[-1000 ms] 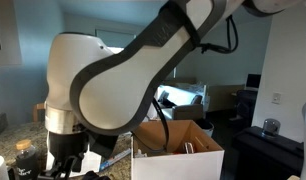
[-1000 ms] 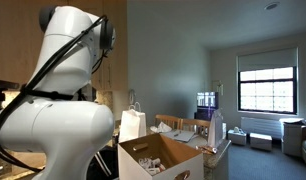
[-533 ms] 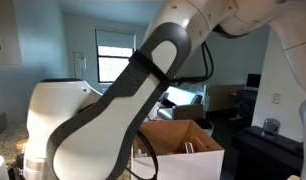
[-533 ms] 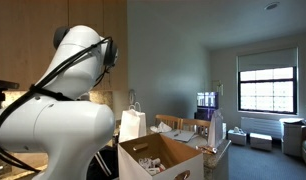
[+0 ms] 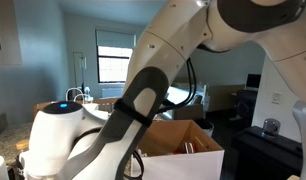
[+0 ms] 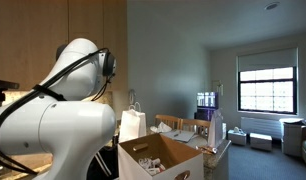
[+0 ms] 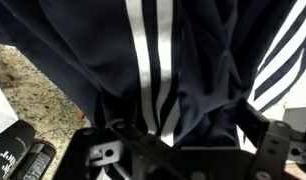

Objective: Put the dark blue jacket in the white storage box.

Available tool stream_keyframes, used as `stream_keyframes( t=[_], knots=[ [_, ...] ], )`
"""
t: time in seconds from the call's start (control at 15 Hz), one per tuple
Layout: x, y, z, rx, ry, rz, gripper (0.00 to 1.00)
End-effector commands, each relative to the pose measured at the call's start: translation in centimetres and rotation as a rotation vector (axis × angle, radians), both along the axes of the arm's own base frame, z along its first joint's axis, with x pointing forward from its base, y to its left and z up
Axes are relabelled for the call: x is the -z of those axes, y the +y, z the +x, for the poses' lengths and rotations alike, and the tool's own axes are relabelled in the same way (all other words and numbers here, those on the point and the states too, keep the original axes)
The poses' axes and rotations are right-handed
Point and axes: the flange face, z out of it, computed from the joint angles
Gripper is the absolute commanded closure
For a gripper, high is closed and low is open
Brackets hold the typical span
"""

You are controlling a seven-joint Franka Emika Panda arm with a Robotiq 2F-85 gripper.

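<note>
The fold of the jacket by the white stripes lies below the robot's gripper, not yet between the open fingers, so the gripper will next go down into the bunched fabric there and close its fingers.
The dark blue jacket (image 7: 193, 60) fills most of the wrist view, very dark navy with white stripes, lying bunched on a speckled counter. My gripper (image 7: 175, 128) is right over it with the jaws apart and nothing between the fingers (image 7: 261, 125) yet. The white storage box (image 5: 181, 152) stands open, with brown inner walls and an oval hand-hole in its white front. It also shows in an exterior view (image 6: 158, 155). The arm hides the gripper and the jacket in one exterior view.
The robot arm (image 5: 123, 100) fills the foreground of both exterior views. A tall white paper bag (image 6: 131, 123) stands behind the box. A black bottle (image 7: 18, 152) lies on the granite counter (image 7: 33, 85) beside the jacket.
In the exterior views the arm has swung and lowered, with its wrist end dropping toward the counter. The box has not moved.
</note>
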Motion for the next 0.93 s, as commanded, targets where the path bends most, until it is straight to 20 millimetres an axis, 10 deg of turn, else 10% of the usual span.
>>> stream_keyframes(
  t=[0.0, 0.6, 0.73, 0.87],
  knots=[
    [4.1, 1.3, 0.5, -0.095, 0.010, -0.002, 0.00],
    [12.9, 0.8, 3.6, -0.186, 0.050, -0.164, 0.00],
    [13.9, 0.9, 3.7, -0.185, 0.060, -0.187, 0.27],
    [14.3, 1.3, 3.9, -0.165, 0.074, -0.213, 0.32]
  ],
)
